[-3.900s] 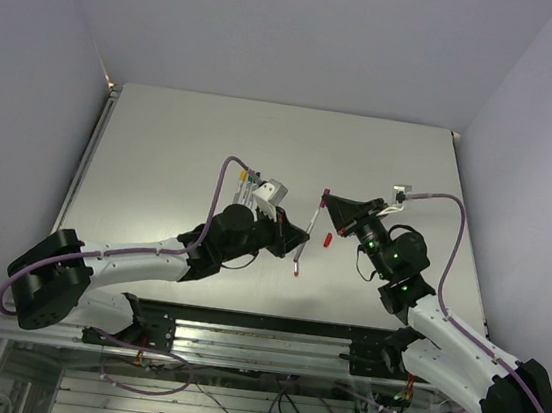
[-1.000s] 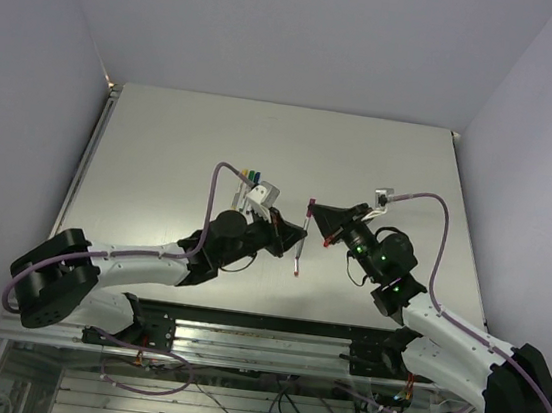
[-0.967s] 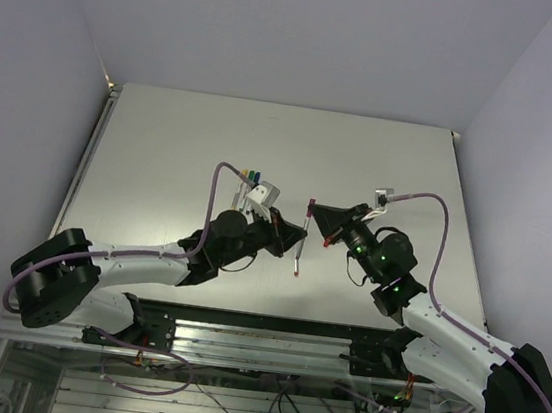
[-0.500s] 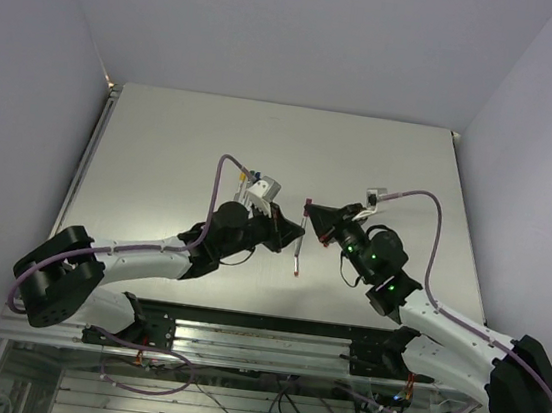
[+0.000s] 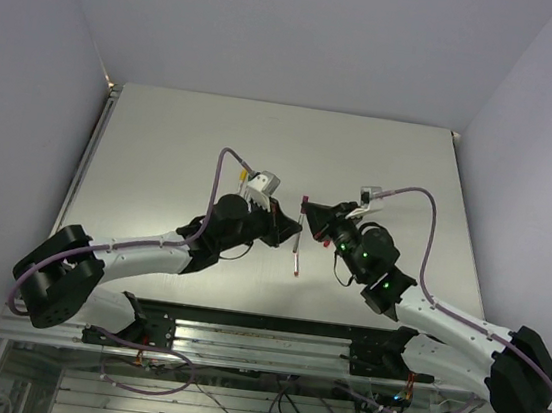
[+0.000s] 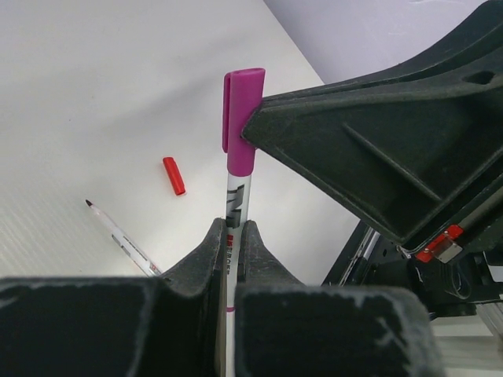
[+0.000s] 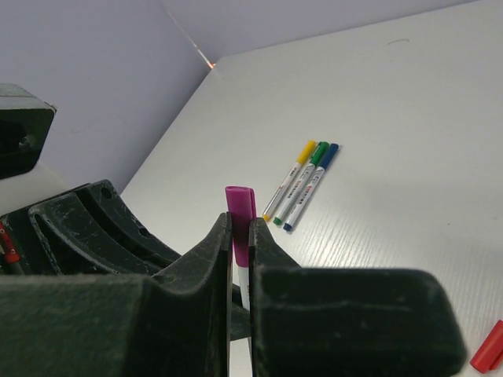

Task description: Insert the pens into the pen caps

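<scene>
The purple cap [image 7: 239, 208] is on its pen, so I will tilt my left gripper, bring it down to the tabletop next to the blue pen and let the capped pen go so it lies flat.
My left gripper [image 6: 230, 236] is shut on the whitish barrel of the purple pen [image 6: 236, 196] and holds it upright above the table. My right gripper [image 7: 240, 228] is shut on the purple cap [image 7: 239, 208], which sits over the pen's top end [image 6: 240, 118]. In the top view the two grippers meet at the table's middle, left [image 5: 292, 227] and right [image 5: 308, 210], with the pen [image 5: 297, 244] between them. A red cap [image 6: 174, 175] and an uncapped pen with a dark tip [image 6: 122, 236] lie on the table below.
Three capped pens, yellow, green and blue [image 7: 302, 184], lie side by side on the white table [image 5: 162, 152] beyond the grippers. The red cap also shows at the right wrist view's lower right corner [image 7: 489, 349].
My right gripper has moved left with the purple cap, from apart onto the pen's top end. Both grippers have shifted slightly left and farther from the bases.
</scene>
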